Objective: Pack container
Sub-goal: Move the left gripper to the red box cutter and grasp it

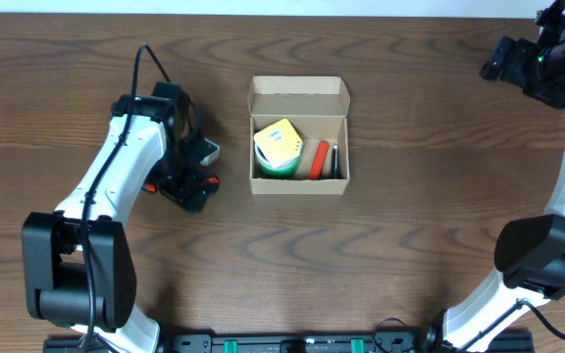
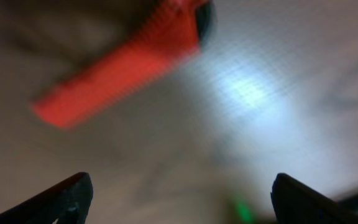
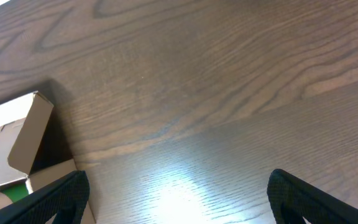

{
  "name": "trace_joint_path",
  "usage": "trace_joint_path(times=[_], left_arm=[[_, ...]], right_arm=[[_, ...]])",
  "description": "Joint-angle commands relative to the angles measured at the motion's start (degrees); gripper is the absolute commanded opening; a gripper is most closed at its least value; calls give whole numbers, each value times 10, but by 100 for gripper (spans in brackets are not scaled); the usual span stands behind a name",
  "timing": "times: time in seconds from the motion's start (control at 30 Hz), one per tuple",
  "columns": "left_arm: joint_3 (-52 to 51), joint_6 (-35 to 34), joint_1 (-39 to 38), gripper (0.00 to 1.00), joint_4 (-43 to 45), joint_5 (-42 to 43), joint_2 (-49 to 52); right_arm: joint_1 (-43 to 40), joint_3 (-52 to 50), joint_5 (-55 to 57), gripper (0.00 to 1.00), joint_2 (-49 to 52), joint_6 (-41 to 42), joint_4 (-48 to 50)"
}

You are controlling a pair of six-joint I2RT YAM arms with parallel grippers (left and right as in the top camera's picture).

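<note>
The red object is still ahead of the open fingers, so my left gripper needs to go down and outward next, onto its body near the object's black end.
The container (image 1: 299,186) is a brown cardboard box at the table's middle, its flap lid (image 1: 299,95) open at the back. Inside lie a yellow and green item (image 1: 278,145), a red item (image 1: 320,159) and a thin black item (image 1: 334,161). My left gripper (image 1: 190,188) is open, low over the table to the left of the box. In the left wrist view a blurred red object with a black end (image 2: 120,68) lies ahead of the open jaws (image 2: 179,199), not between them. My right gripper (image 1: 518,61) is open and empty at the far right back.
The right wrist view shows the box's corner (image 3: 27,140) at the left edge and bare wood between the open jaws (image 3: 179,199). Small red bits (image 1: 151,188) show beside the left gripper in the overhead view.
</note>
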Motion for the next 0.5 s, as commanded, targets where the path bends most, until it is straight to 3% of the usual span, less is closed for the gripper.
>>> trace_joint_path(times=[0.0,0.2,0.3,0.47], left_arm=[[-1,95,6,93,31,-50,9],[-1,221,9,89,91,-90,31],[-1,225,12,94,111,-74,45],[-1,224,13,92,101,-49,67]], right_arm=[[-3,0,-6,93,5,9,1],[-3,0,-6,93,5,9,7],[-3,0,-5,93,7,9,8],[-3,0,7,93,24,9,7]])
